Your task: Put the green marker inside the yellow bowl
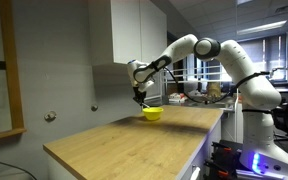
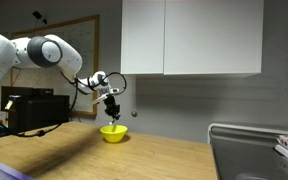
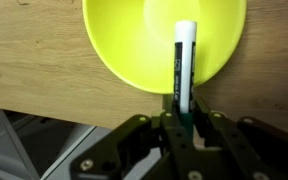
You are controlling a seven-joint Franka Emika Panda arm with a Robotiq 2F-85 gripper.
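The yellow bowl's middle (image 3: 160, 15) is below my gripper, toward the top in the wrist view. My gripper will move over it next, go down and let go of the marker (image 3: 181, 65).
The yellow bowl (image 1: 152, 114) sits on the wooden counter, also seen in the other exterior view (image 2: 113, 133) and filling the top of the wrist view (image 3: 164, 40). My gripper (image 3: 174, 118) is shut on the green marker (image 3: 181, 65), a thin stick with a white end and dark green lower part. The marker points out over the inside of the bowl. In both exterior views the gripper (image 1: 139, 97) (image 2: 113, 113) hangs just above the bowl. I cannot tell whether the marker touches the bowl.
The wooden counter (image 1: 124, 145) runs toward the camera, with its edge close below the bowl in the wrist view (image 3: 44, 110). White wall cabinets (image 2: 189, 35) hang above. A dark box (image 2: 29, 110) stands beside the arm, and a dish rack (image 2: 249, 150) stands at the counter's other end.
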